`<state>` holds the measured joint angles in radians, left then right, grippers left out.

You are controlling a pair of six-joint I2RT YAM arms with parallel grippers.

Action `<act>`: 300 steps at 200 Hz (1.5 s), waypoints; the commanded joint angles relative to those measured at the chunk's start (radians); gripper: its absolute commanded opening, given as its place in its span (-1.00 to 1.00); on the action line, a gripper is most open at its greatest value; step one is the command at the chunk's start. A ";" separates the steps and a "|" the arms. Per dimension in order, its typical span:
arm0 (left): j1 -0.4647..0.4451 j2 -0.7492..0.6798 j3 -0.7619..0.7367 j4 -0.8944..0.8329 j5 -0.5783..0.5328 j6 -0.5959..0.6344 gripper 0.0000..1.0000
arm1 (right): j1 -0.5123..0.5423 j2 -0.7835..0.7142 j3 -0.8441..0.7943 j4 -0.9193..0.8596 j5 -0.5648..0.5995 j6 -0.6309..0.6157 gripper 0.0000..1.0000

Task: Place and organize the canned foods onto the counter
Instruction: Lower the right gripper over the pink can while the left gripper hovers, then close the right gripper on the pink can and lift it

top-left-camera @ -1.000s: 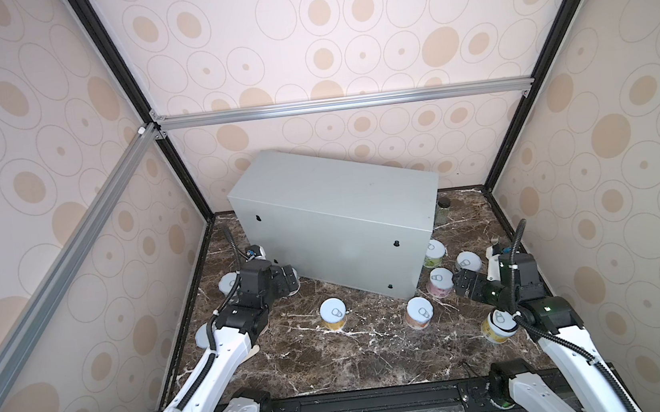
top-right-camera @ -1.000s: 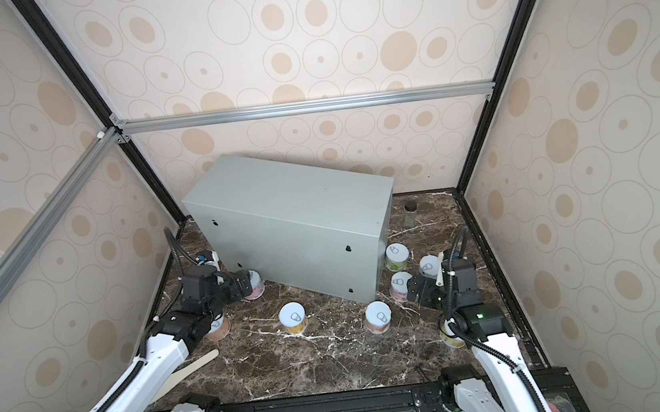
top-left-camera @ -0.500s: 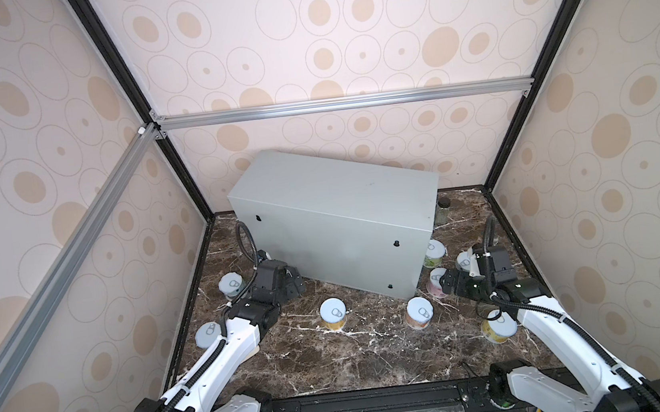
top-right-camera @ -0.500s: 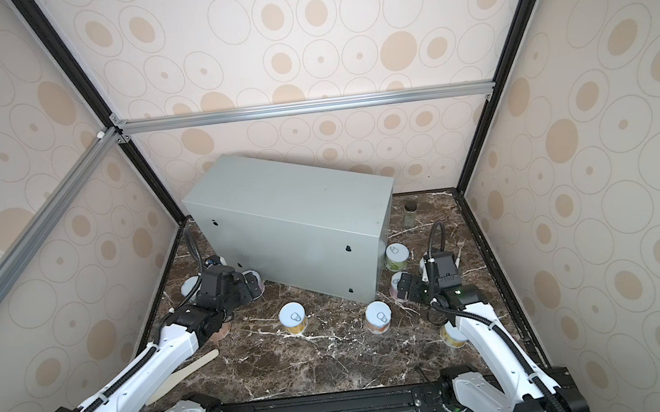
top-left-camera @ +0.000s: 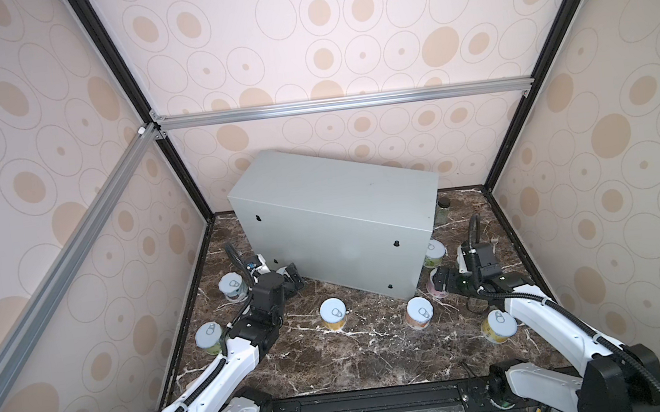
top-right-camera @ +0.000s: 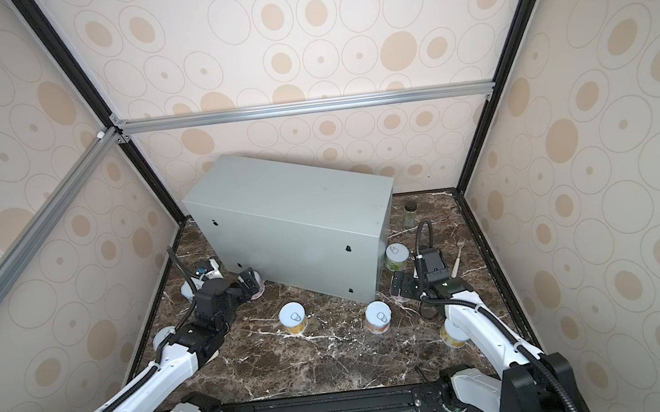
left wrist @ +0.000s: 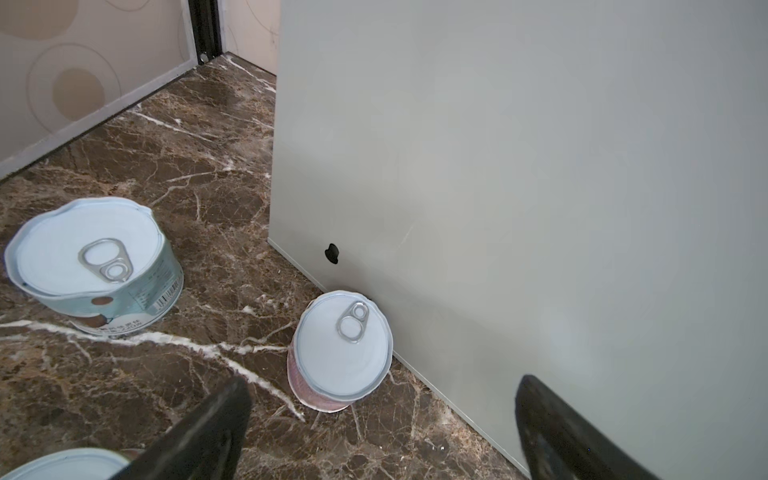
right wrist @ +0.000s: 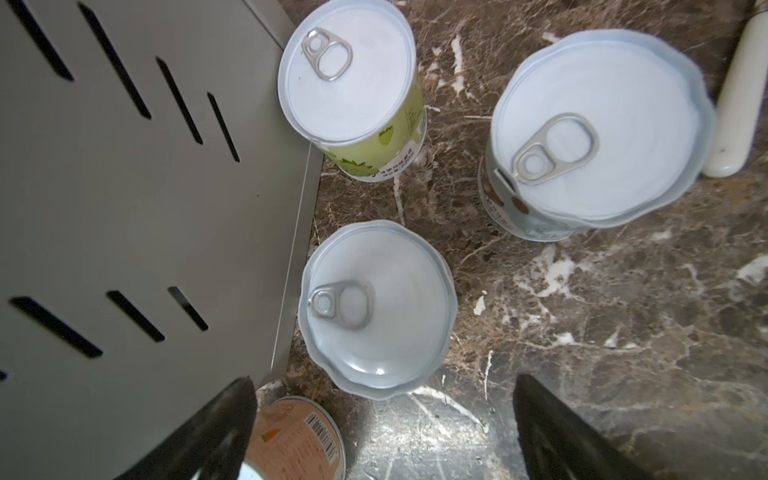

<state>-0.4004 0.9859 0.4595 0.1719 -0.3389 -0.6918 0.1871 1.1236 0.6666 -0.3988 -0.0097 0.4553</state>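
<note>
I should lower my right gripper around the can by the counter's corner, with one open finger along each side of the can, because the can's lid is narrower than the gap between the fingers.
The counter is a pale grey metal box standing askew at the back of the marble floor. Several canned foods stand around it, none on top. My left gripper is open at the counter's left base. In the left wrist view a pink-labelled can stands against the counter's face just ahead of its empty jaws, with a pale teal can off to one side. My right gripper is open over a can by the counter's right corner, between a green can, a wide teal can and an orange can.
A yellow can and the orange can stand in front of the counter. Another yellow can is under the right arm and a teal can is by the left wall. A dark-lidded jar and a white fork sit at the back right.
The left gripper has barely moved, staying by the pink can at the counter's base. The right gripper has moved left over the can at the counter's right corner. Both stayed open.
</note>
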 commanded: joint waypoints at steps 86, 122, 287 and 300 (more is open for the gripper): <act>-0.012 0.027 -0.183 0.369 -0.024 -0.006 0.99 | 0.015 0.166 0.054 0.088 -0.009 0.014 0.98; -0.014 -0.035 -0.219 0.389 -0.044 -0.005 0.98 | 0.026 0.249 0.084 0.107 0.015 0.022 0.97; -0.016 0.015 -0.228 0.419 -0.031 -0.016 0.98 | 0.041 0.368 0.092 0.101 0.177 0.078 0.52; -0.016 0.019 -0.223 0.415 -0.026 -0.017 0.98 | 0.041 0.366 0.091 0.098 0.173 0.078 0.44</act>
<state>-0.4068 0.9958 0.2016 0.5674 -0.3645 -0.6926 0.2264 1.4792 0.7559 -0.2745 0.1417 0.5152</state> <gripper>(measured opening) 0.992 0.748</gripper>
